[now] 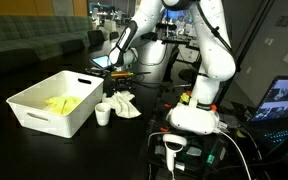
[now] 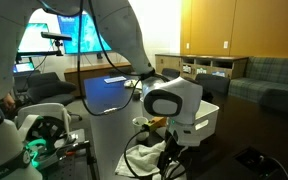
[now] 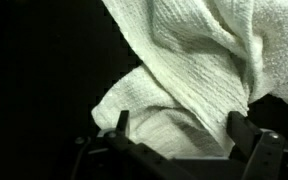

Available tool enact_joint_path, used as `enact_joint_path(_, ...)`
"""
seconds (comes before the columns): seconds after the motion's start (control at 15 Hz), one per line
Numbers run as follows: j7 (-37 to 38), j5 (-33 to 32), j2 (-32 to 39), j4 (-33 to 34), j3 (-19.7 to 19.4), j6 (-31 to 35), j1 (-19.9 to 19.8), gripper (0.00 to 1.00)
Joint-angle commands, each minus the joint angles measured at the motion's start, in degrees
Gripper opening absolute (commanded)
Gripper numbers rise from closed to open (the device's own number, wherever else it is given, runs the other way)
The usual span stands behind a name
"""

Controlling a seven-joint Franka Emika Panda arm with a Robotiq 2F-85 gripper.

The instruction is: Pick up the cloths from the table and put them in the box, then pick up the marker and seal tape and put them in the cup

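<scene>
My gripper moves down onto the fold of the white cloth next, since its open fingers already straddle that fold but still hang above it.
The white cloth (image 3: 184, 60) lies crumpled on the black table (image 1: 44, 150), just right of the small white cup (image 1: 103, 114). My gripper (image 3: 179, 125) hangs low over it and is open, one finger (image 3: 121, 122) on each side of a fold, gripping nothing. In an exterior view the gripper (image 1: 120, 82) is directly above the white cloth (image 1: 124, 104). The yellow cloth (image 1: 64, 103) lies inside the white box (image 1: 29, 108). From the opposite side the gripper (image 2: 172, 140) stands over the cloth (image 2: 149, 157), with the box (image 2: 209, 118) behind it. The marker and seal tape are out of view.
The robot's white base (image 1: 196, 115) stands at the table's right with cables and a handheld device (image 1: 174, 150) in front. A laptop (image 1: 284, 100) sits at the far right. A lit screen (image 2: 109, 95) stands behind the arm.
</scene>
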Motion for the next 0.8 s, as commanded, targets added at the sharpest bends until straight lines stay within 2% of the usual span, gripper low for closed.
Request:
enact_joint_path(0.0, -3.2, -0.5, 1.6, 2.0, 0.7, 0.1, -0.6, 1.0)
enact_joint_path(0.27, -7.0, 0.4, 0.5, -1.0, 1.2, 1.3, -1.1, 1.0)
enact_joint_path(0.73, -13.2, 1.6, 2.8, -0.5, 2.6, 1.7, -1.7, 1.0)
